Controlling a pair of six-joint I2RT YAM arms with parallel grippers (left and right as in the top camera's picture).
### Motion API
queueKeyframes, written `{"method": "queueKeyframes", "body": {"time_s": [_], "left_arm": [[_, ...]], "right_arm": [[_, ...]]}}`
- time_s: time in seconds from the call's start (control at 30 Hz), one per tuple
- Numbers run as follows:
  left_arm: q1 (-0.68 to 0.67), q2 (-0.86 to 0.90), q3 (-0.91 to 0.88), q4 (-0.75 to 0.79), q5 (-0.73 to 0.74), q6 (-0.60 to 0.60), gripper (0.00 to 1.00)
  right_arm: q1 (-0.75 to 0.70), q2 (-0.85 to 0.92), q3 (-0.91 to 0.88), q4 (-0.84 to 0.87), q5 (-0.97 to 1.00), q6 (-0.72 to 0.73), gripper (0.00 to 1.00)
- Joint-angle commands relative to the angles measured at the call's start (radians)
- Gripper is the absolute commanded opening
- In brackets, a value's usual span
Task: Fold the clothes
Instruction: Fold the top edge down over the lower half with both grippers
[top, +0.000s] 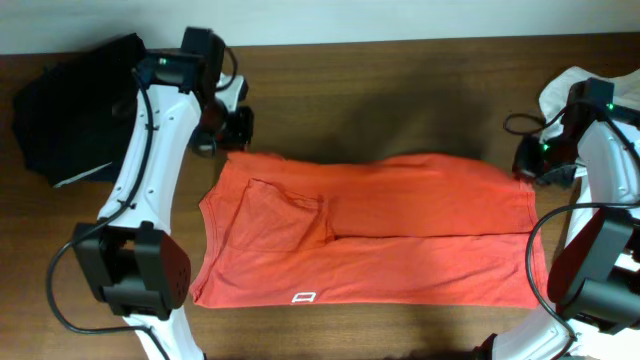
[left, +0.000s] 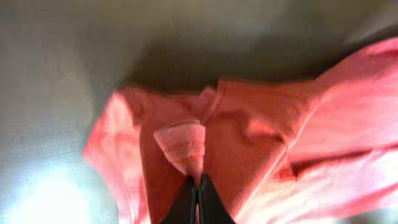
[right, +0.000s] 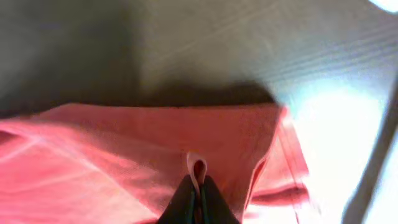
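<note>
I need to bring the shirt's raised corner in my right gripper back and down over the front cloth piece's end next and let go, as that end lies bare, below and back.
The red-orange T-shirt lies spread across the wooden table, partly folded, with a small white logo near its front edge. My left gripper is at the shirt's far left corner, shut on a pinch of ribbed fabric, as the left wrist view shows. My right gripper is at the shirt's far right corner, shut on a fold of the hem, as the right wrist view shows.
A pile of black garments lies at the far left corner. A white shirt lies at the far right edge. The arm bases stand at the front left and front right.
</note>
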Motion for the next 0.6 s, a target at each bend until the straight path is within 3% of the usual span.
{"method": "queueKeyframes", "body": {"time_s": [0.0, 0.1, 0.2, 0.33, 0.47, 0.57], "left_arm": [[0.002, -0.032, -0.169, 0.005, -0.014, -0.034, 0.01], [0.004, -0.177, -0.38, 0.09, -0.045, -0.088, 0.01], [0.004, -0.325, -0.406, 0.063, -0.113, -0.128, 0.01], [0.004, -0.325, -0.497, 0.021, -0.113, -0.181, 0.01], [0.006, -0.325, -0.643, 0.086, -0.14, -0.18, 0.01], [0.075, -0.325, -0.643, 0.107, -0.16, -0.18, 0.01]], "right_arm": [[-0.006, -0.023, 0.005, -0.045, 0.076, 0.06, 0.04], [-0.05, -0.062, 0.002, -0.149, 0.076, 0.1, 0.04], [-0.055, -0.079, -0.001, -0.233, 0.079, 0.108, 0.04], [-0.076, -0.126, -0.066, -0.256, 0.182, 0.182, 0.04], [-0.102, -0.126, -0.077, -0.276, 0.198, 0.182, 0.04], [-0.19, -0.126, -0.056, -0.231, -0.04, 0.032, 0.04]]}}
